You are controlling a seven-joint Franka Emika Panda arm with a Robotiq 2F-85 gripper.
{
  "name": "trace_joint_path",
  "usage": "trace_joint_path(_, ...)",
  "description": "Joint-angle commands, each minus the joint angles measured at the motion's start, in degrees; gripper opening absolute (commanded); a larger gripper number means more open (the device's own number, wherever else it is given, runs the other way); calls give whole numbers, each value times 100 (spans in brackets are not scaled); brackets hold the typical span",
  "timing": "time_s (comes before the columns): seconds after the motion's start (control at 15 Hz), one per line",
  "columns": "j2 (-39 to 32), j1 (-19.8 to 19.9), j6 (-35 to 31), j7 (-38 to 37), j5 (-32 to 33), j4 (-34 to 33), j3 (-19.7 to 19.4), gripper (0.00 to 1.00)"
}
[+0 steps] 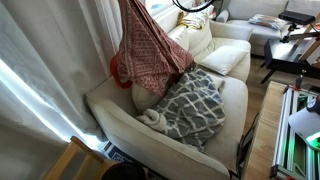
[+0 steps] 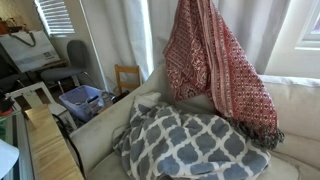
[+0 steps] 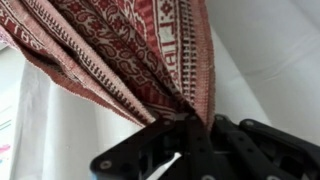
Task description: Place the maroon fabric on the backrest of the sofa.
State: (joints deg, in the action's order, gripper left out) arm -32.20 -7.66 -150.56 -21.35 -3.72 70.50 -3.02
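Note:
Next, my gripper needs to move toward the wooden-chair end of the backrest, lowering a little by the curtain, since the fringed end already reaches the backrest further along.
The maroon patterned fabric (image 1: pixel 150 45) hangs down from above the frame in both exterior views (image 2: pixel 215 60). Its lower fringed end reaches the cream sofa's backrest (image 2: pixel 295 100) and touches the sofa near the curtain (image 1: pixel 105 100). In the wrist view my gripper (image 3: pixel 195 125) is shut on a bunched part of the fabric (image 3: pixel 120 45), which spreads away from the jaws. The gripper itself is out of view in both exterior views.
A grey and white patterned blanket (image 1: pixel 195 100) lies crumpled on the sofa seat (image 2: pixel 190 145). Cream cushions (image 1: pixel 200 40) sit further along. A white curtain (image 1: pixel 50 60) hangs behind the sofa. A wooden chair (image 2: pixel 127 78) and a blue basket (image 2: pixel 80 100) stand beside it.

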Motion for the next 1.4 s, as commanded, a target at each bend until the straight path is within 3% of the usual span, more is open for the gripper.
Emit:
trace_joint_path(0.0, -258, 92, -162, 321, -83, -398, 222, 1)
trace_joint_path(0.07, -493, 137, -152, 759, -128, -792, 445, 1)
trace_joint_path(0.4, -1338, -263, 450, 1584, 204, -2019, 727, 1)
trace_joint_path(0.87, -2594, -726, 177, 2724, 164, -3444, 1265, 1)
trace_joint_path(0.93, -2727, -763, 147, 2858, 123, -3613, 1365, 30)
trace_joint_path(1.0, -2838, -757, 136, 3055, 75, -3758, 1493, 32)
trace_joint_path(1.13, -2796, -587, 254, 3621, -150, -3740, 1981, 47)
trace_joint_path(1.33, -2308, -348, 1398, 3321, -237, -3378, 1999, 69)
